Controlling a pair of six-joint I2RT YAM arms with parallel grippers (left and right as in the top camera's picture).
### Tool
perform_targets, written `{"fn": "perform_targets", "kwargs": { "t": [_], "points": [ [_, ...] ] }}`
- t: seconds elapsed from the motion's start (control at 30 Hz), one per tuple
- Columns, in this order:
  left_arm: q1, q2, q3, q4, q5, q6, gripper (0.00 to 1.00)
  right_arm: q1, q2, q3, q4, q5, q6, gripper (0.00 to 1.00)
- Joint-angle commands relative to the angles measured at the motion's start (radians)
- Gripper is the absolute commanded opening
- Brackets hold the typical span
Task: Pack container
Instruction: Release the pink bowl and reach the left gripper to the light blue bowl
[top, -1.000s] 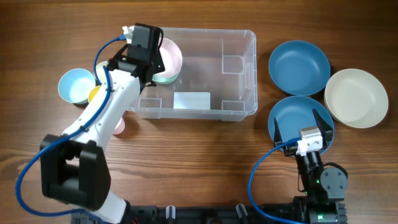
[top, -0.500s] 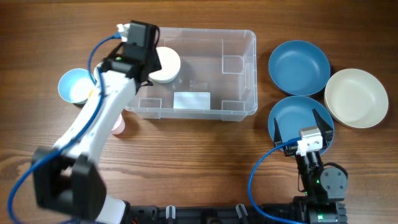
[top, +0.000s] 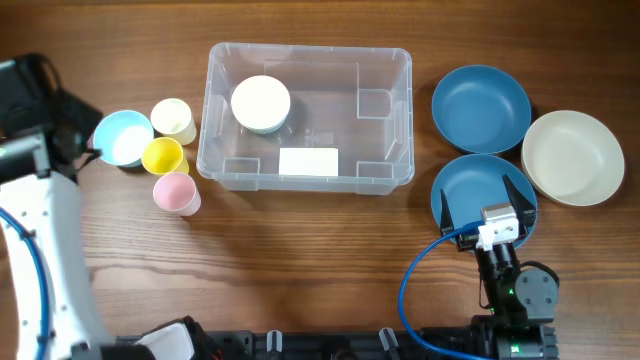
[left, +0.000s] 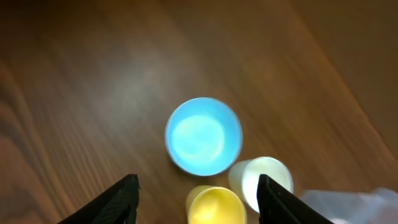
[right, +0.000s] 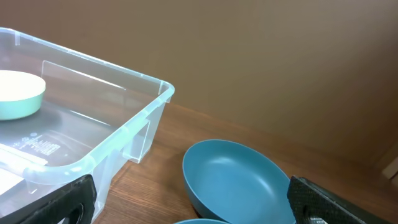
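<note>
I should bring my left gripper down to the light blue bowl, with my fingers on both sides of its rim away (top: 97, 146) (left: 175, 112) from the cream cup, where the table is empty.
The clear container (top: 380, 130) sits mid-table with a white label (top: 308, 161) on its floor. A pale mint bowl (top: 261, 104) rests upright in its far-left corner, also visible in the right wrist view (right: 18, 93) behind the container's wall (right: 93, 155). My left gripper (top: 82, 135) hovers at the far left, open and holding nothing. Its fingers (left: 124, 199) straddle a view of a light blue bowl (left: 203, 135), a yellow cup (left: 216, 205) and a cream cup (left: 261, 180). My right gripper (top: 485, 205) stands open and empty over the nearer blue bowl (top: 470, 180).
Left of the container stand the light blue bowl (top: 123, 138), cream cup (top: 174, 120), yellow cup (top: 164, 156) and pink cup (top: 176, 192). To its right lie a second blue bowl (top: 480, 103), seen again by the right wrist (right: 239, 177), and a cream bowl (top: 573, 157).
My left gripper opened and let go of the mint bowl in the container, then swung out left over the cups. The right arm has not moved.
</note>
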Motion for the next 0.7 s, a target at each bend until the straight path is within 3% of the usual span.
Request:
{"fn": "perform_targets", "kwargs": {
  "t": [0.0,0.3,0.67],
  "points": [
    [0.1,0.122,-0.044,-0.005,0.145,-0.063,0.63,0.005,0.0,-0.001,0.002,-0.017,-0.008,1.0],
    [0.133,0.421,-0.044,0.068,0.173,-0.047,0.6,0.005,0.0,-0.001,0.002,-0.017,-0.008,1.0],
    [0.132,0.538,-0.044,0.21,0.211,0.084,0.5,0.005,0.0,-0.001,0.002,-0.017,-0.008,1.0]
  ]
}}
